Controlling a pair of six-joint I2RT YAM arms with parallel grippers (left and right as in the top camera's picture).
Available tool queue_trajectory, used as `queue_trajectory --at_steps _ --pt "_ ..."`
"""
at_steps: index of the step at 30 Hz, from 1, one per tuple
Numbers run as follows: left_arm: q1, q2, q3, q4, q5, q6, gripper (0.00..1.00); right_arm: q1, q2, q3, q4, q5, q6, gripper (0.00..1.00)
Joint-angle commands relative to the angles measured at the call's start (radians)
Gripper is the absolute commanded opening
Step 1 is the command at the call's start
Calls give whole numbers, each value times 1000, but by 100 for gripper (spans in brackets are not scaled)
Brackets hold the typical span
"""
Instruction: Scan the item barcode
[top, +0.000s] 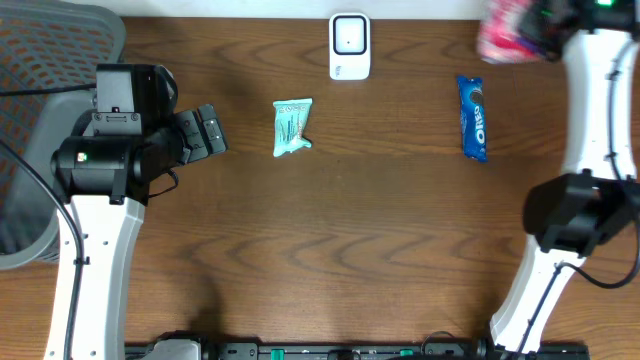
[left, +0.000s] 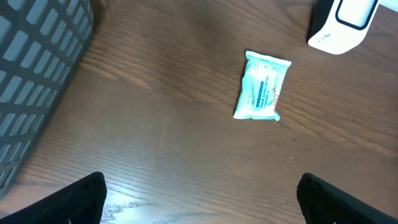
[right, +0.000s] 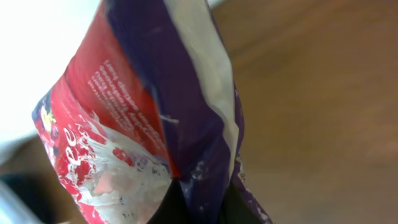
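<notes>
I will next move the packet farther right in the overhead view with my right gripper and down to release, as it hangs clear of the scanner (top: 349, 46) and Oreo pack.
My right gripper (top: 538, 32) is shut on a red, purple and white snack packet (top: 503, 30), held up at the table's far right corner. In the right wrist view the packet (right: 143, 112) fills the left and middle of the frame and its lower fold is pinched in the gripper (right: 199, 211). No barcode shows on the visible side. The white barcode scanner (top: 349, 46) stands at the far middle edge, well left of the packet. My left gripper (top: 208, 131) hovers open over the left side, nothing between its fingers (left: 74, 199).
A teal wipes packet (top: 292, 127) lies left of centre, ahead of the left gripper (left: 202, 199) and shown in the left wrist view (left: 261, 94) near the scanner (left: 345, 25). A blue Oreo pack (top: 473, 118) lies right of centre. A grey mesh basket (top: 50, 50) stands at the far left.
</notes>
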Motion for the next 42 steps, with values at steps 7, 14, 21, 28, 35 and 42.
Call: queue_trajectory --at_steps 7,14,21,28,35,42 --pt "3 -2 1 -2 -5 -2 98 -243 106 2 37 60 -246 1" --pt "3 -2 1 -2 -5 -2 98 -367 185 2 187 64 -342 43" --pt "3 -2 1 -2 -5 -2 98 -402 206 2 159 -77 -316 88" --pt "3 -2 1 -2 -5 -2 98 -335 206 2 30 -607 -336 84" --pt "3 -2 1 -2 -5 -2 98 -185 208 1 -167 -606 -447 80" --pt "3 -2 1 -2 -5 -2 98 -45 208 -67 -208 -344 -409 75"
